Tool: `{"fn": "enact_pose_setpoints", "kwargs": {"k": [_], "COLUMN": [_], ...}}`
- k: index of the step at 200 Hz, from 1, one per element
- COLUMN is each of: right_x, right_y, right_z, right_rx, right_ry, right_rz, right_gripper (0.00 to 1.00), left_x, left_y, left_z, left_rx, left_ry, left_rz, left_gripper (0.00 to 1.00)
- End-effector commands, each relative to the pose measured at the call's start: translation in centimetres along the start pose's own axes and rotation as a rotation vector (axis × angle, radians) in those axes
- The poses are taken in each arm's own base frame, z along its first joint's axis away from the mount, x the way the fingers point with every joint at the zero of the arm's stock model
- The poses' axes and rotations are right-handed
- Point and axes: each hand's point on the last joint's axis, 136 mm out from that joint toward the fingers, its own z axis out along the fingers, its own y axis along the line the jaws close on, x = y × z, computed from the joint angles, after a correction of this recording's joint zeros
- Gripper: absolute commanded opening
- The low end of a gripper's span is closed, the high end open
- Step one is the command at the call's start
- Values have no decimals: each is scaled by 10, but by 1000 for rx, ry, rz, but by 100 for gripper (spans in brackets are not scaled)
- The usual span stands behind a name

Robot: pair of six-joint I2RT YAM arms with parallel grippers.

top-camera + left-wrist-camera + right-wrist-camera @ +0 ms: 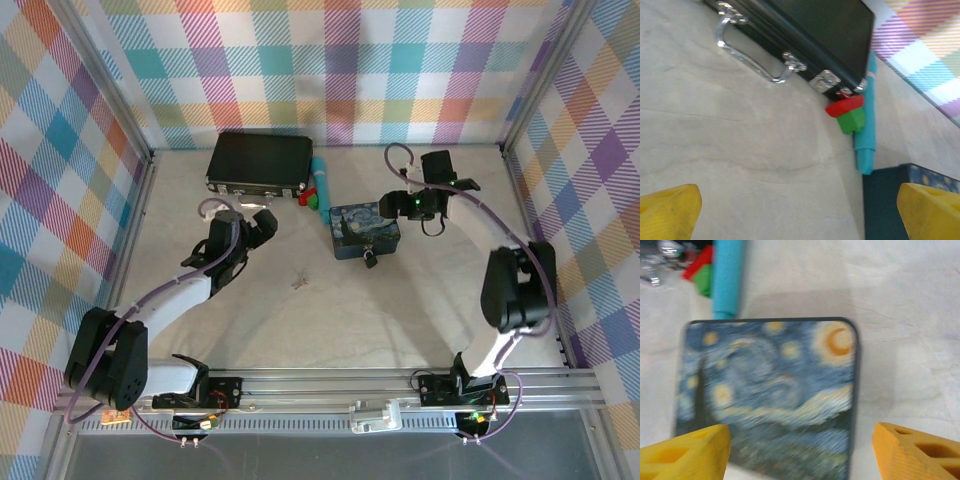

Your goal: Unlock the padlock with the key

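Note:
Next, before unlocking, my right gripper brings its open fingers back beyond the padlock and down onto the key (pixel 300 283).
The tiny padlock (pixel 371 259) hangs at the near side of the blue starry-night tin (pixel 365 230). A small pale shape, the key (pixel 300 283), lies on the table left of it. My left gripper (pixel 264 223) hovers open between the black case and the tin, its yellow fingertips (pixel 667 210) wide apart over bare table. My right gripper (pixel 397 206) is open at the tin's far right, and its fingers (pixel 685 455) straddle the painted lid (pixel 770 390). From both wrist views the padlock and key are hidden.
A black case (pixel 258 165) with a silver handle (pixel 750 55) lies at the back. A teal tube (pixel 320 180) and red and green pieces (pixel 847 112) sit between case and tin. Checked walls enclose the table.

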Motion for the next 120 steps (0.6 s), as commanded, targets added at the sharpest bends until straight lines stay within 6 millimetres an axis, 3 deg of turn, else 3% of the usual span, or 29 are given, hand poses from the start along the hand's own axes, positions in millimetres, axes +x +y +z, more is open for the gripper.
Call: {"fn": "enact_pose_setpoints", "kwargs": {"k": [1, 33, 77, 100, 120], "right_x": [30, 79, 137, 150, 150], "right_y": [32, 104, 185, 200, 195], "right_z": [-10, 6, 53, 84, 107], "right_rx": [3, -76, -140, -60, 72], "right_ry": [52, 140, 248, 264, 238], "right_rz": [-37, -132, -189, -179, -165], "right_gripper": [73, 69, 60, 56, 56], "left_x": [-8, -13, -20, -20, -19], "left_y": [28, 69, 91, 92, 92], "left_z": [-5, -11, -24, -27, -28], "left_rx": [-54, -122, -168, -171, -162], "left_ry": [-49, -88, -117, -116, -107], "left_rz": [-96, -202, -223, -214, -214], "left_gripper": [100, 100, 99, 99, 100]}}
